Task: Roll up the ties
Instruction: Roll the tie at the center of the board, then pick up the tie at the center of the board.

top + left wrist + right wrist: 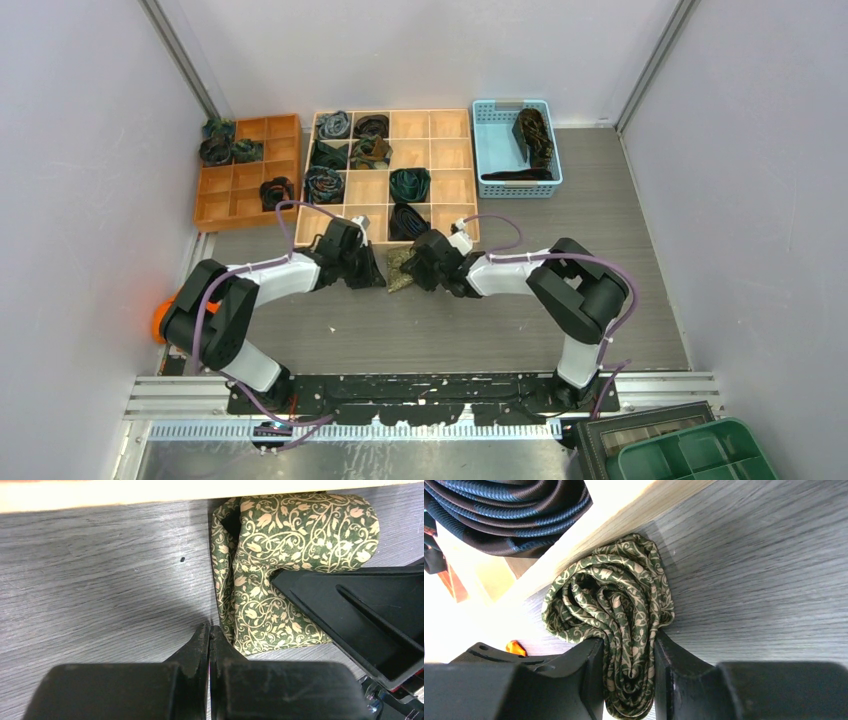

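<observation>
I should raise my right gripper outward over the tray cell (368,187) between the blue-grey and dark green coils next. Then I should lower it and let go of the tie, because that cell is empty.
The olive-gold tie (401,269) is a rolled coil with a cream vine pattern, lying on the grey table against the front wall of the pale wooden tray (455,186). My right gripper (629,680) is shut on the coil (616,605), its jaws squeezing the coil's near end. My left gripper (209,635) is shut and empty, its tips on the table just left of the coil (295,545). In the top view the left gripper (368,268) and right gripper (418,268) flank the coil. Other rolled ties, dark green (409,184) and blue-grey (324,184), fill tray cells.
An orange tray (232,206) with a few coiled ties stands at the back left. A light blue basket (492,150) holding a dark tie stands at the back right. A dark blue striped tie (509,505) lies in the tray cell beside the coil.
</observation>
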Controlling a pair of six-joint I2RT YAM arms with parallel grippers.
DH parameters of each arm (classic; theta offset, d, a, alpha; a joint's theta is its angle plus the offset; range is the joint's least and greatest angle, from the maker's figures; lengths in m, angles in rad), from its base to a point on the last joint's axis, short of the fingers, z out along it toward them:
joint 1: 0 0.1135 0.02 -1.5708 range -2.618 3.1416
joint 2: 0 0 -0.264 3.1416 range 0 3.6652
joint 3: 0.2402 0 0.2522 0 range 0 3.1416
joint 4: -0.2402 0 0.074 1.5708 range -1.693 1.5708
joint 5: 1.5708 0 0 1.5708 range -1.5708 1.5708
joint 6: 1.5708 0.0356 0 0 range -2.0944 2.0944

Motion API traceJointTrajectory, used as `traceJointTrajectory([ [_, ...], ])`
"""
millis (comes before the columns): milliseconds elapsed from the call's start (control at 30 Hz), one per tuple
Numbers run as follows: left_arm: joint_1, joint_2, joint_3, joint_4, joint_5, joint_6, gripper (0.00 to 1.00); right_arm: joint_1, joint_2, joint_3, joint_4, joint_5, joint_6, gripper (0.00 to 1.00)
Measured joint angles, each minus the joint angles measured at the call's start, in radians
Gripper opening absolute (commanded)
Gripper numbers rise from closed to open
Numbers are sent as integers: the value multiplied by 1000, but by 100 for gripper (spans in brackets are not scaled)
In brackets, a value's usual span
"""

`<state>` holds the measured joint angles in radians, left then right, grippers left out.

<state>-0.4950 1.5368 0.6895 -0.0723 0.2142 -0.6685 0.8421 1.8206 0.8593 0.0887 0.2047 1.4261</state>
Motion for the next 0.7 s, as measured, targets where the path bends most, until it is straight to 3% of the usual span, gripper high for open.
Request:
traceJointTrajectory([
  [200, 10, 0, 0, 0, 17, 1, 0, 24, 10, 51, -74, 40, -39, 2],
  [433, 19, -40, -17, -16, 21, 1, 0, 129, 39, 187, -269, 234, -102, 1],
  [700, 21, -271, -26, -133, -37, 21, 0, 258, 9, 239, -511, 418, -195, 1],
])
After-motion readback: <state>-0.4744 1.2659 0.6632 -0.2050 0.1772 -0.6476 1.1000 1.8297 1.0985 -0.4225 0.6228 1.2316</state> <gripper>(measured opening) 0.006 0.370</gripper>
